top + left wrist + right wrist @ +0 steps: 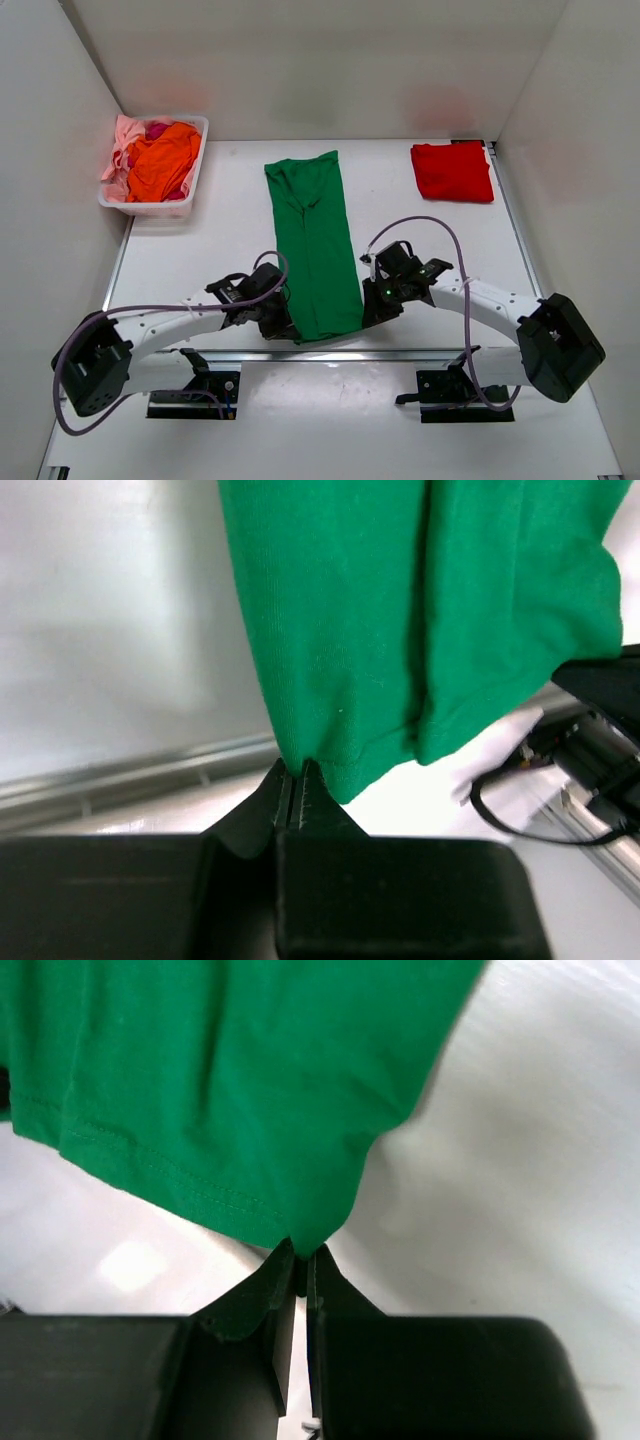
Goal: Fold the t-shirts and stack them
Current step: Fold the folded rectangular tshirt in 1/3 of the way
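Observation:
My right gripper lifts the near corner of the t-shirt outward onto the strip's edge (341, 207) beside the collar and releases next. This shortens the long strip, since that edge lies outward of it.
A dark green t-shirt (315, 240) lies folded into a long strip down the middle of the table. My left gripper (283, 322) is shut on its near left corner, seen pinched in the left wrist view (296, 768). My right gripper (368, 308) is shut on its near right corner, seen in the right wrist view (305, 1250). The green cloth fills the upper part of both wrist views (420, 620) (220, 1080). A folded red t-shirt (452, 171) lies at the far right. Orange, pink and magenta shirts (160, 160) are heaped in the basket.
A white plastic basket (190, 205) stands at the far left corner. White walls close in the table at left, right and back. A metal rail (330, 353) runs along the table's near edge by the arm bases.

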Controlling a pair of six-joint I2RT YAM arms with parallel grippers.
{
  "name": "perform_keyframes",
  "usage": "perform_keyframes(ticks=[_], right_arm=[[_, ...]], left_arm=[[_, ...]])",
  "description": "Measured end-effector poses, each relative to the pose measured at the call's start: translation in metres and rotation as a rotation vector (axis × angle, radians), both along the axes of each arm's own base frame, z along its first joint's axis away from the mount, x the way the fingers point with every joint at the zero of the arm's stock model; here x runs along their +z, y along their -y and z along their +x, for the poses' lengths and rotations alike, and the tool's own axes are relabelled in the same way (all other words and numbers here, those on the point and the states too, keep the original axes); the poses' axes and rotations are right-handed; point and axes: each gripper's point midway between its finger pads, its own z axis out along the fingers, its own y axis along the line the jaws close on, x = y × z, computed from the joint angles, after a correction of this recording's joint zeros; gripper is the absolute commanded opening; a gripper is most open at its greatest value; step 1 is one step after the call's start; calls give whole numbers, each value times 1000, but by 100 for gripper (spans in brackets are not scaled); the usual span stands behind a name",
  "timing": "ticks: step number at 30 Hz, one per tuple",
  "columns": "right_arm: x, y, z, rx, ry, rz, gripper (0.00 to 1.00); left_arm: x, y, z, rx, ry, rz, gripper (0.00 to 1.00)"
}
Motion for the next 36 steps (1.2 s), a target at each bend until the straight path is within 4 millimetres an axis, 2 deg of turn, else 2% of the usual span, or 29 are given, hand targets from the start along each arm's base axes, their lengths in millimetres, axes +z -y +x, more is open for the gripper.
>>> perform_keyframes(ticks=[5, 9, 14, 18, 21, 24, 30, 33, 36], right_arm=[[20, -4, -1, 56, -12, 16, 0], [44, -12, 22, 74, 5, 33, 0], [64, -26, 76, 66, 51, 31, 0], [69, -29, 114, 38, 65, 18, 0], [72, -28, 141, 6, 81, 13, 0], [74, -25, 164, -27, 88, 10, 0], [80, -30, 218, -80, 113, 44, 0], [76, -36, 232, -90, 108, 63, 0], [67, -40, 237, -90, 87, 67, 0]], left_arm=[[7, -12, 1, 37, -37, -10, 0], [18, -24, 27, 137, -29, -44, 1], [43, -32, 78, 228, 28, -77, 5], [63, -27, 131, 228, 96, -72, 7], [69, -23, 160, 216, 136, -68, 7], [65, -22, 183, 216, 151, -56, 7], [53, -36, 225, 256, 154, -30, 8], [47, -44, 240, 281, 153, -26, 8], [41, -49, 251, 299, 141, -22, 9]])
